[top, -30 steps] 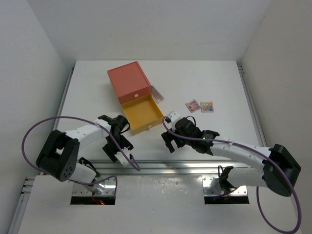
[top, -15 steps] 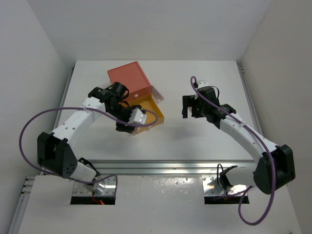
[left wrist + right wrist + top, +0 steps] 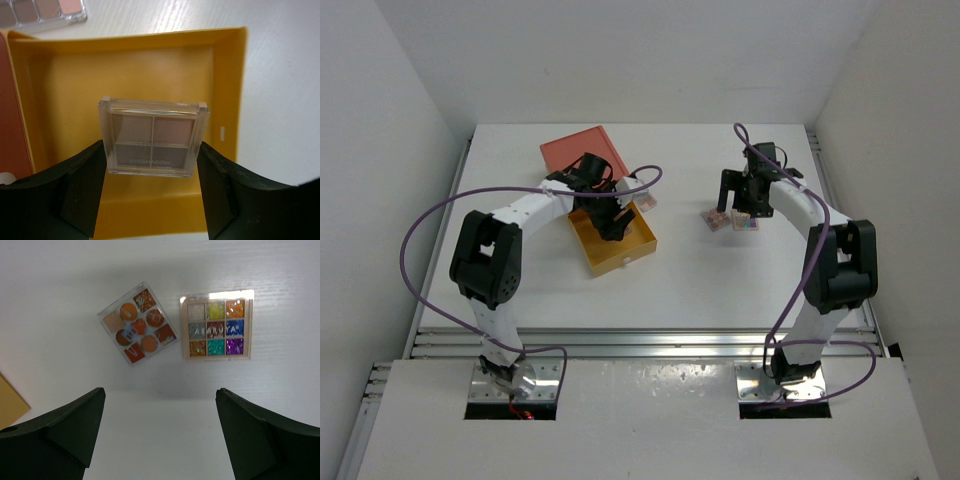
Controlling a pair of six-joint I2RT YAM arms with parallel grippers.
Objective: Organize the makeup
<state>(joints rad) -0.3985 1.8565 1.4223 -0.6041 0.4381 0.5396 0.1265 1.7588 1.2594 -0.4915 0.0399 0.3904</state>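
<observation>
The yellow drawer's bare bottom is open directly below my left gripper, which should lower and release the clear square eyeshadow palette there.
My left gripper (image 3: 151, 150) is shut on a clear square eyeshadow palette (image 3: 152, 137) with pink and mauve pans. It holds the palette over the open yellow drawer (image 3: 230, 75). In the top view the left gripper (image 3: 606, 216) hangs over that drawer (image 3: 625, 252). My right gripper (image 3: 160, 392) is open and empty above the table. It is just short of an orange-pan palette (image 3: 139, 326) and a multicoloured palette (image 3: 217, 325). In the top view these two palettes (image 3: 717, 218) (image 3: 746, 221) lie side by side under the right gripper (image 3: 740, 197). No sticks or brushes show.
The orange-red box (image 3: 578, 152) stands behind the drawer. Another clear palette with pale pans (image 3: 45, 10) lies on the table beside the drawer's far corner, and also shows in the top view (image 3: 643, 200). A yellow drawer corner (image 3: 10, 405) shows at the right wrist view's left edge.
Both arms swung from near the front edge toward the back. The left gripper came over the yellow drawer. The right gripper came over the two palettes at the right.
</observation>
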